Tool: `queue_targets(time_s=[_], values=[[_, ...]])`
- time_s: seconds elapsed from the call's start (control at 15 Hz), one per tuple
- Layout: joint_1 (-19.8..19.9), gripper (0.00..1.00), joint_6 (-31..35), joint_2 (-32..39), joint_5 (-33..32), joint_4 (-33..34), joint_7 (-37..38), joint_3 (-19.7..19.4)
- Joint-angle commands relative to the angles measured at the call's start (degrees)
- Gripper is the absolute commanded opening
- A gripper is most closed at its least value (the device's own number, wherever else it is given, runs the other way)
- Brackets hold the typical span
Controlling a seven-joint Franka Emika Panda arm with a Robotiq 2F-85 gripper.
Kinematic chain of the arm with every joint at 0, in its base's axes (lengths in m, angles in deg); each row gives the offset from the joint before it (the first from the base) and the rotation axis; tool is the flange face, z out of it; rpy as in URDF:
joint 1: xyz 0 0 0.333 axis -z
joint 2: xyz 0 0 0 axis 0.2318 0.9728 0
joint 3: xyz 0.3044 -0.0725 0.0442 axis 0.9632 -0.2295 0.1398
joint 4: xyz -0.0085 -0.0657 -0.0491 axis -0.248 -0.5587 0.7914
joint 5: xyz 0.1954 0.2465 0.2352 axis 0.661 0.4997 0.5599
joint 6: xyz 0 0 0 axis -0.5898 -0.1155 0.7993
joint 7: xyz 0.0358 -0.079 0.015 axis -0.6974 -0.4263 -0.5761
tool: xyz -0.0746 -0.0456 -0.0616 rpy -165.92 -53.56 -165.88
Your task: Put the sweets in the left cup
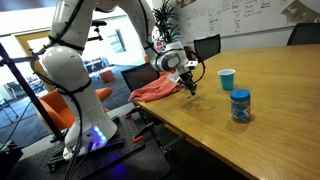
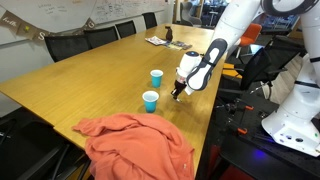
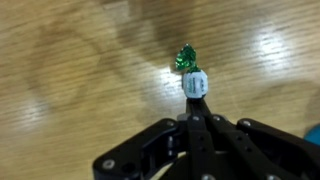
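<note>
I will raise my gripper over the opening of the blue cup nearest the orange cloth to release the sweet, since my fingers are below the cup's rim.
My gripper (image 3: 195, 92) is shut, and a small pale wrapped piece with a green wrapped sweet (image 3: 185, 59) sticks out of its fingertips, just above the wooden table. In both exterior views the gripper (image 1: 189, 89) (image 2: 178, 92) hangs low over the table near its edge. The plain blue left cup (image 2: 156, 77) stands upright a short way from the gripper and also shows in an exterior view (image 1: 227, 79). The sweets are too small to make out in the exterior views.
A lighter blue cup with a pale rim (image 2: 150, 100) stands close beside the gripper. A blue-lidded jar (image 1: 240, 105) stands near the cup. An orange cloth (image 2: 135, 145) (image 1: 158, 89) lies at the table corner. Office chairs line the far edge.
</note>
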Motion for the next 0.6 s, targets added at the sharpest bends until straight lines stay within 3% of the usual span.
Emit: queue_targets(time_s=[0.0,0.07,0.33,0.53], values=[[-0.55,0.00,0.09,-8.94,2.32,-2.21,3.84,0.47],[0.17,0.00,0.58,-10.35,3.23,-1.72,4.72,1.89],[-4.99,0.00,6.18,-11.66,3.83,0.49,9.17,0.77],[-16.49,0.00,14.39,-8.33,3.38,2.07,12.65,-8.09]])
